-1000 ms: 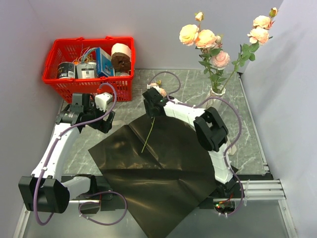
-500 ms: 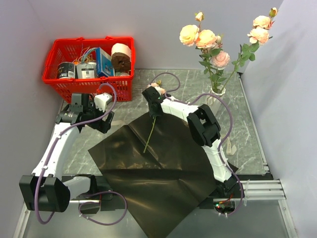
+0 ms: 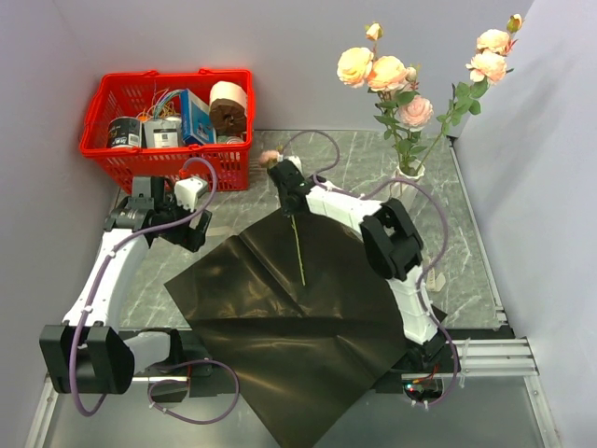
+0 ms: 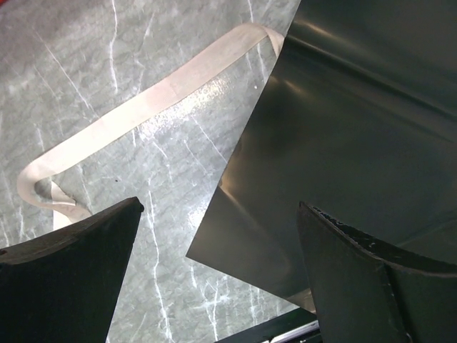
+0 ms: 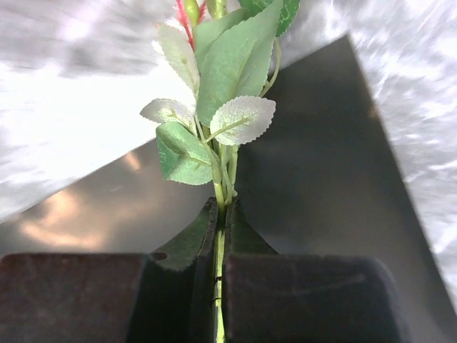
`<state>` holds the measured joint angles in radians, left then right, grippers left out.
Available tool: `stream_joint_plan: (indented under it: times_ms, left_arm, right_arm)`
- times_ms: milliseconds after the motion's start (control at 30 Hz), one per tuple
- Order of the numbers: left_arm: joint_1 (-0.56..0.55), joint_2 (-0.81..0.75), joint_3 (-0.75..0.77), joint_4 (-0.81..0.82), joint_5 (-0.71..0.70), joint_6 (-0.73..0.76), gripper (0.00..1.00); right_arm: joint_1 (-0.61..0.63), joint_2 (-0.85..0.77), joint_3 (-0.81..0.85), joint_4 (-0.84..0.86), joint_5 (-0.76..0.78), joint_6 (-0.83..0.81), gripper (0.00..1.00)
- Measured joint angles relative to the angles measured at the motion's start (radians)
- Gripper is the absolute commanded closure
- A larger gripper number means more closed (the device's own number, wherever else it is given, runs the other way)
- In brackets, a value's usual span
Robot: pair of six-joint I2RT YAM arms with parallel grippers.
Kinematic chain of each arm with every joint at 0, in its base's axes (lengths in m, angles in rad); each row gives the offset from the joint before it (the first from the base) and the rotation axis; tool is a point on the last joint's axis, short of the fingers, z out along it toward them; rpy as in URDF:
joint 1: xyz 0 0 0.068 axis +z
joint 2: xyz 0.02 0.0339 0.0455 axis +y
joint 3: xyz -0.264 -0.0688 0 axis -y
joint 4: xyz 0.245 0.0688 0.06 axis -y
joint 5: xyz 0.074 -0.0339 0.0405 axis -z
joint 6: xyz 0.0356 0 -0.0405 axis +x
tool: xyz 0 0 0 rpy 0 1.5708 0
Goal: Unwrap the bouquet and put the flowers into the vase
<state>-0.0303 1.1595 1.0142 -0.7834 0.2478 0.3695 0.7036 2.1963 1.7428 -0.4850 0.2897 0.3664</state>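
Observation:
My right gripper will go up, tip the flower's stem upright over the white vase point(image 3: 408, 177) and lower it in, because the vase is to the gripper's right in the top view.
The bouquet's dark paper sheet point(image 3: 298, 317) lies spread flat on the table with no bunch in it. At its far edge my right gripper point(image 3: 291, 193) is shut on one flower's thin green stem point(image 5: 220, 187). Leaves point(image 5: 228, 78) fan out beyond the fingertips. The pink bloom point(image 3: 270, 157) points toward the basket and the stem end point(image 3: 302, 275) trails over the paper. Several other flowers point(image 3: 387, 75) stand in the white vase point(image 3: 408, 177) at the back right. My left gripper point(image 3: 154, 210) hangs open over the paper's left corner point(image 4: 343, 143) and the loose cream ribbon point(image 4: 143, 107), holding nothing.
A red basket point(image 3: 177, 166) at the back left holds a toilet-paper roll point(image 3: 229, 107), tins and a blue box. Grey walls close in on the left, back and right. The marble table top point(image 3: 466, 261) shows round the paper.
My right gripper has shut on the stem and turned it: the bloom moved left toward the basket and the stem's free end swung from lower left to lower right. The left arm barely shifted.

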Motion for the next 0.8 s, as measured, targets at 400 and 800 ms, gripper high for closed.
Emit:
stream_joint_plan:
  times_ms: [400,800]
  left_arm:
    - [0.010,0.020,0.046,-0.007,0.029,-0.012,0.04]
    - [0.010,-0.005,0.050,-0.009,0.045,-0.024,0.04]
  right_arm:
    - [0.170,-0.718,-0.285,0.436,-0.022,-0.420,1.00]
    - [0.103,-1.110,-0.511,1.091,0.032,-0.946,1.00]
